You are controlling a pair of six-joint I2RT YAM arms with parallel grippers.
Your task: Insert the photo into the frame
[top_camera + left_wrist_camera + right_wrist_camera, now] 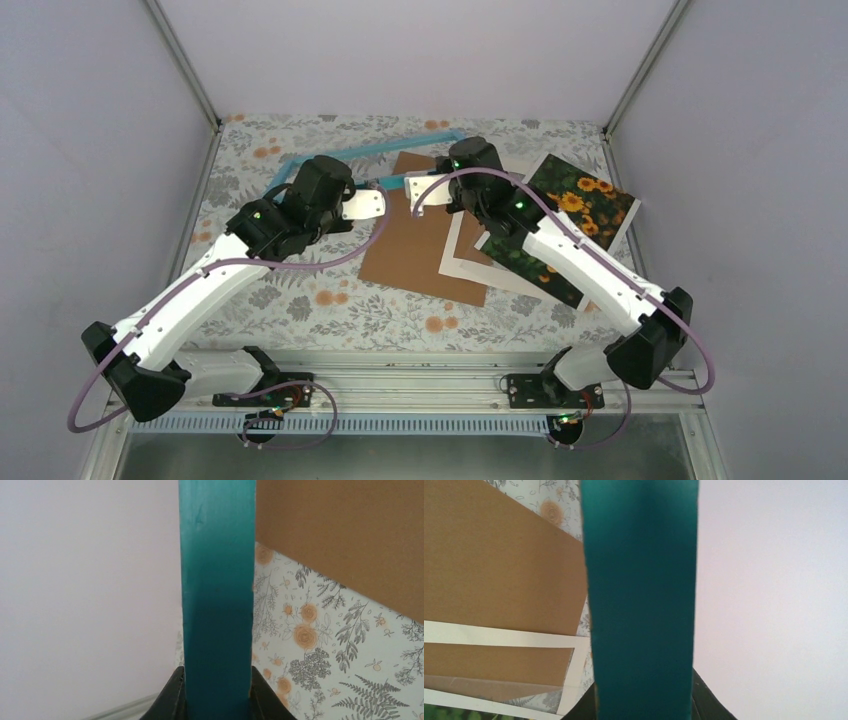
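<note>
I will swing my left gripper left in the top view, turn, lower and release the frame beside the board, where the flowered tablecloth is bare.
The frame is a thin teal rectangle, held tilted above the back of the table. My left gripper is shut on its near bar from the left. In the left wrist view that teal bar fills the gap of the left gripper, with black fingers against both its sides. My right gripper is shut on the same bar from the right, and the bar runs up through the right gripper. The sunflower photo lies flat at the right, partly under my right arm.
A brown board lies flat in the middle of the flowered tablecloth. A white mat with a window overlaps the board's right side and lies partly under the photo. Pale walls close in the left, back and right sides.
</note>
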